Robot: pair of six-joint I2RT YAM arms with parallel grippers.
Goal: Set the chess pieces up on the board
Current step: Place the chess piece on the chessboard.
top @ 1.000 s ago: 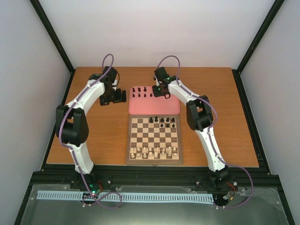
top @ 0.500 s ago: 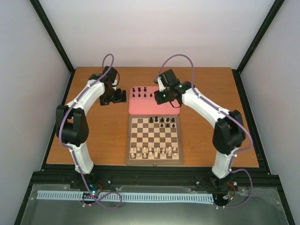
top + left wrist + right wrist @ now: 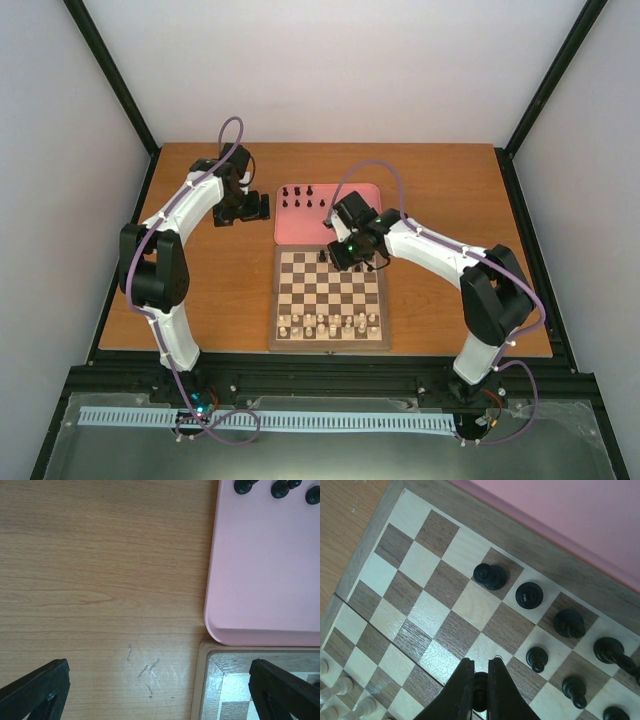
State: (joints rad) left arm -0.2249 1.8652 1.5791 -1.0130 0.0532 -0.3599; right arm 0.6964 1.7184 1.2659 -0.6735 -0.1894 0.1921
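I will lower my right gripper onto the dark square (image 3: 509,626) beside the standing black pieces of the second far row and let go of the small black piece, because that square is empty.
The board (image 3: 273,300) lies mid-table; its far-left corner shows in the left wrist view (image 3: 205,680). My right gripper (image 3: 481,662) is shut on a small black piece (image 3: 480,685) and holds it above the board's second far row; in the top view the gripper (image 3: 347,255) is over the board's far edge. Several black pieces (image 3: 528,595) stand on the two far rows (image 3: 321,257), partly hidden by the gripper. Several more black pieces (image 3: 298,200) stand on the pink tray (image 3: 300,228). My left gripper (image 3: 262,208) is open and empty, left of the tray, over bare table (image 3: 159,680).
Cream pieces (image 3: 328,322) fill the board's two near rows and show in the right wrist view (image 3: 340,687). The pink tray (image 3: 265,570) touches the board's far edge, with seven black pieces (image 3: 282,487) at its far side. Black frame rails edge the table.
My right arm has swung from over the pink tray toward me, to the board's far rows, carrying a black piece. The left arm has not moved.
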